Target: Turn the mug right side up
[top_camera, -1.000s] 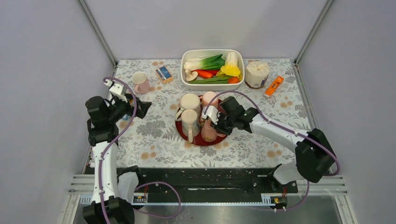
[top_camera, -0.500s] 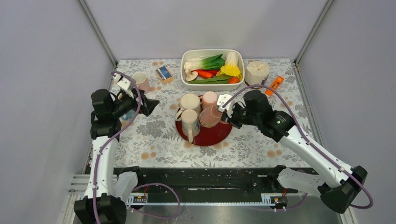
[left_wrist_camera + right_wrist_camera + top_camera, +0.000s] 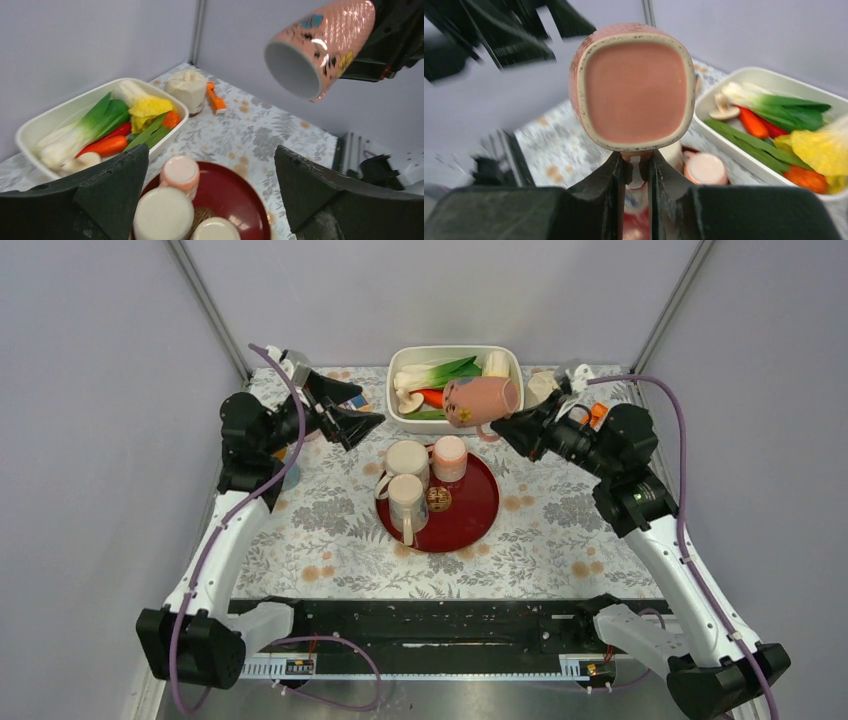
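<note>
The left gripper moves across past the mug's opening onto the mug's handle (image 3: 488, 433) next, since that handle lies to its right in the top view.
My right gripper (image 3: 512, 426) is shut on the handle of a pink patterned mug (image 3: 482, 400) and holds it high in the air over the vegetable tub. The mug lies on its side with its mouth toward the left. The left wrist view shows that open mouth (image 3: 292, 67). The right wrist view shows the mug's base (image 3: 634, 85) above my closed fingers (image 3: 616, 175). My left gripper (image 3: 358, 412) is open and empty, raised at the back left and facing the mug. Three more mugs stand upside down on the red tray (image 3: 478, 515).
A white tub (image 3: 455, 352) of vegetables stands at the back centre. A paper-wrapped bundle (image 3: 545, 388) and an orange tool (image 3: 597, 410) lie at the back right, partly behind my right arm. A small box (image 3: 350, 397) lies under the left gripper.
My right gripper has lifted the pink mug off the red tray, up and back, and tipped it on its side. My left arm has risen and swung toward the back centre.
</note>
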Controlling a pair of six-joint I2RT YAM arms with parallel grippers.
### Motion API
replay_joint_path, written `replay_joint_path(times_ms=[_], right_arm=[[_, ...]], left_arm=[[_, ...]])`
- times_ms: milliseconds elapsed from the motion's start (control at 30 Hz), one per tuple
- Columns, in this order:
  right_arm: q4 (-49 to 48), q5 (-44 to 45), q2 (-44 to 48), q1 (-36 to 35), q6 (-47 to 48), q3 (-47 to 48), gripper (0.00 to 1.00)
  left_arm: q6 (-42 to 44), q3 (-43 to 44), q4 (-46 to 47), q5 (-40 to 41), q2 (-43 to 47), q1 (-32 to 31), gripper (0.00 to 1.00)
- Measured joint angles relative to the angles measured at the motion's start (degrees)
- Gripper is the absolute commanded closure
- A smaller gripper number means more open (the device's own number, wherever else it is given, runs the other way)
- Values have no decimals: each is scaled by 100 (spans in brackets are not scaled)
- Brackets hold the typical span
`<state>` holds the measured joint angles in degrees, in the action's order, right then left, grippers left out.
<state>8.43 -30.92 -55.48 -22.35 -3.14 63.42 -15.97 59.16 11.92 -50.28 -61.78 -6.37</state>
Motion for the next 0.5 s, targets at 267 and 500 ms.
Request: replay_joint_path(times_ms=[267, 500], right_arm=[[-3073, -511, -354, 817, -3112, -597, 100], [-4592, -435, -625, 855, -4656, -1342, 100]], left_arm=[[-2398, -409, 2555, 149, -885, -732, 1], [-3488, -946, 3547, 385, -1272, -1582, 1]])
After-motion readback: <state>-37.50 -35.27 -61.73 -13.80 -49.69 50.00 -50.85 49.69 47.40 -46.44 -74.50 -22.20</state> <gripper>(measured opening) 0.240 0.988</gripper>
